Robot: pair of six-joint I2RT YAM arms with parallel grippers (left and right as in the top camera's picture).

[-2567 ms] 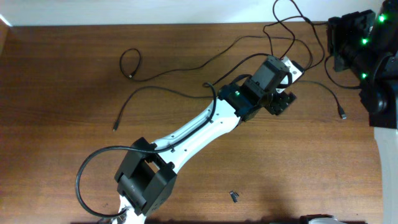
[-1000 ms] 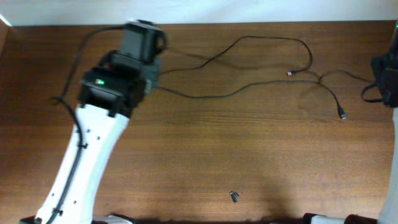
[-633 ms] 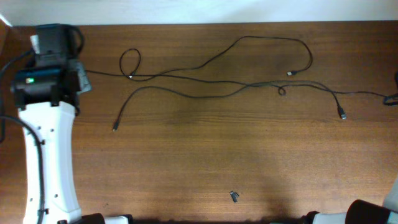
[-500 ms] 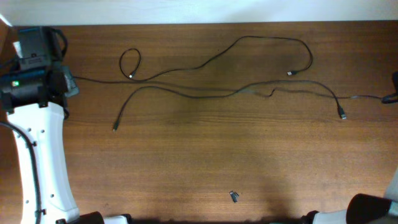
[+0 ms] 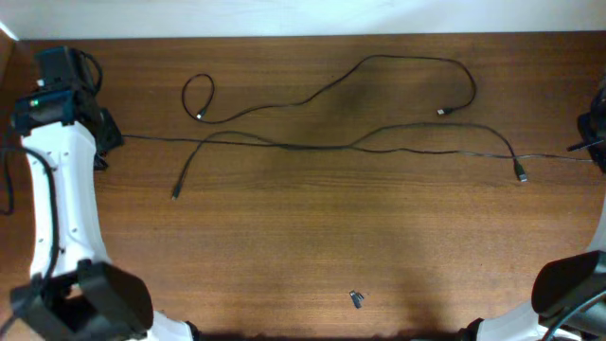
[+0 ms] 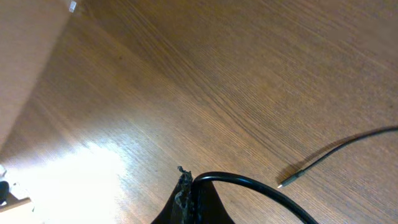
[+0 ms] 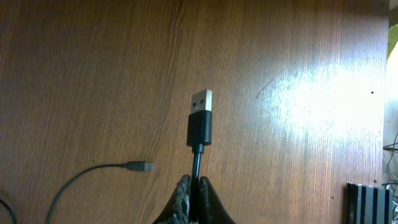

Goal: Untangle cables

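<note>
I will lower my right gripper back toward the table's front edge next, by the loose plug, then let go of the cable: it is already lifted off the other two cables.
Three thin black cables run across the brown table [image 5: 303,246]. One cable [image 5: 445,153] is stretched almost straight from left to right. My left gripper [image 5: 109,140] is shut on its left end [image 6: 261,186], fingertips [image 6: 185,190] pressed together. My right gripper [image 7: 194,186], at the right table edge [image 5: 589,152], is shut on the cord just below its silvery USB plug [image 7: 200,121]. A second cable [image 5: 398,59] arcs along the back with a small loop at its left. The third cable [image 5: 454,124] lies on the table, beneath the lifted taut one near the middle.
A tiny dark loose piece [image 5: 356,298] lies near the front edge. A loose plug [image 7: 143,166] of the third cable rests left of my right gripper. Another cable tip [image 6: 286,182] lies right of my left gripper. The left arm's white links [image 5: 57,218] run along the left edge.
The left arm has drawn back toward the left edge and the held cable has been pulled from a wavy, kinked line into a nearly straight one. The other two cables have hardly shifted.
</note>
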